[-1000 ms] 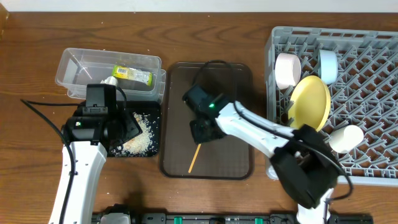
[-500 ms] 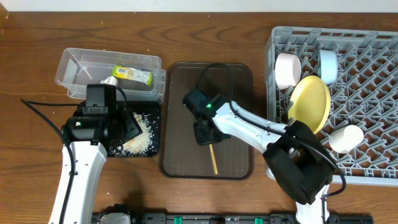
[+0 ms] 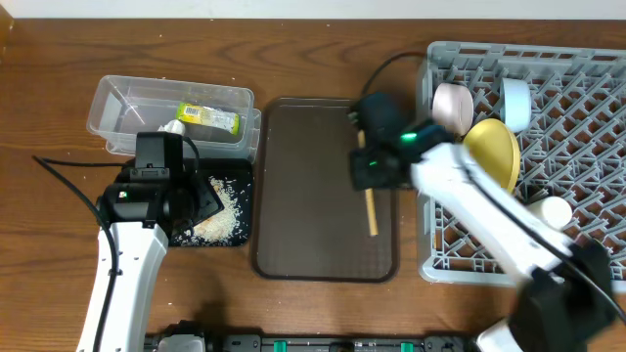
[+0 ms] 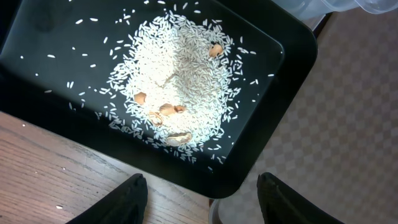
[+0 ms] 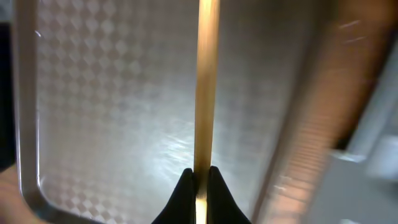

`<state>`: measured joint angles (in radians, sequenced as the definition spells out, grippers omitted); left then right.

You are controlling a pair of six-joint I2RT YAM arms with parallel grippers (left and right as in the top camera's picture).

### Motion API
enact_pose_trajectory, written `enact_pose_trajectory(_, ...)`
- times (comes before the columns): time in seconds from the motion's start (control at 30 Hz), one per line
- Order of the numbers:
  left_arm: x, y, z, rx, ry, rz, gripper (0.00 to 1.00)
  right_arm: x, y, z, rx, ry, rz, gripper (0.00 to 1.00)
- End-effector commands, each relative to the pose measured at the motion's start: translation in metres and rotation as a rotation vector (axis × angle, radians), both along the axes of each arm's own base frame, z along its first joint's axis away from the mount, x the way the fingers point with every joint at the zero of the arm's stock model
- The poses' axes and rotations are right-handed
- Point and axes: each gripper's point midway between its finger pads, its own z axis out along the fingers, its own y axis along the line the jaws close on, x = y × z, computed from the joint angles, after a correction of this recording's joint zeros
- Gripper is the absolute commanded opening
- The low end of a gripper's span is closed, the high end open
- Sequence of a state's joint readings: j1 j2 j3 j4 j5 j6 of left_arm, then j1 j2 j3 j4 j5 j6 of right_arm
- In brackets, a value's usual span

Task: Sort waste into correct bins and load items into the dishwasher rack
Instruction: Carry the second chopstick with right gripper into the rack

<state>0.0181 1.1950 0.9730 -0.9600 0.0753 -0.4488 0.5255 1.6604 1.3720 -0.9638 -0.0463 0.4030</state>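
My right gripper moves off the brown serving tray next, then goes over the gap in the rack between the rack's side by the tray and the yellow plate.
My right gripper (image 3: 370, 174) is shut on a wooden chopstick (image 3: 371, 209) and holds it above the right side of the brown serving tray (image 3: 303, 196), beside the grey dishwasher rack (image 3: 587, 176). The right wrist view shows the chopstick (image 5: 206, 81) pinched between the fingertips (image 5: 185, 186). The rack holds the yellow plate (image 3: 497, 156), a white bowl (image 3: 452, 106), a light blue bowl (image 3: 515, 103) and a pale cup (image 3: 554, 211). My left gripper (image 4: 202, 199) is open at the corner of the black tray (image 4: 273, 143) holding rice scraps (image 4: 174, 81). The clear tub (image 3: 127, 108) holds the snack wrapper (image 3: 207, 117).
The brown serving tray lies between the black tray (image 3: 240, 235) and the rack. The left arm (image 3: 127, 254) stands over the black tray's left part. Bare wooden table (image 3: 323, 49) lies along the back.
My right gripper has swung right with the chopstick, from the middle of the brown tray to its right edge by the rack. The left arm has not moved.
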Motion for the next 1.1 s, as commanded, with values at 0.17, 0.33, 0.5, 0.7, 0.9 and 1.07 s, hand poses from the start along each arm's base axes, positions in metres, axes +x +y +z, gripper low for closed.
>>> enact_pose_trajectory(0.17, -0.001, 0.002, -0.001, 0.002, 0.003, 0.016, 0.60, 0.001, -0.089, 0.032, -0.110, -0.033, -0.101, 0.01)
enact_pose_trajectory(0.33, -0.001, 0.002, -0.001, 0.002, 0.003, 0.015, 0.60, -0.013, -0.128, 0.018, -0.174, 0.068, -0.180, 0.02)
enact_pose_trajectory(0.5, -0.001, 0.002, -0.001, 0.002, 0.003, 0.016, 0.60, -0.022, -0.141, 0.004, -0.193, 0.119, -0.209, 0.02)
enact_pose_trajectory(0.7, -0.001, 0.002, -0.001, 0.002, 0.003, 0.016, 0.60, -0.029, -0.143, -0.010, -0.202, 0.148, -0.206, 0.06)
enact_pose_trajectory(0.9, -0.001, 0.002, -0.001, 0.002, 0.003, 0.016, 0.60, -0.033, -0.143, -0.015, -0.207, 0.161, -0.205, 0.29)
enact_pose_trajectory(1.07, -0.001, 0.002, -0.001, 0.002, 0.003, 0.016, 0.60, -0.032, -0.143, -0.015, -0.205, 0.156, -0.205, 0.29)
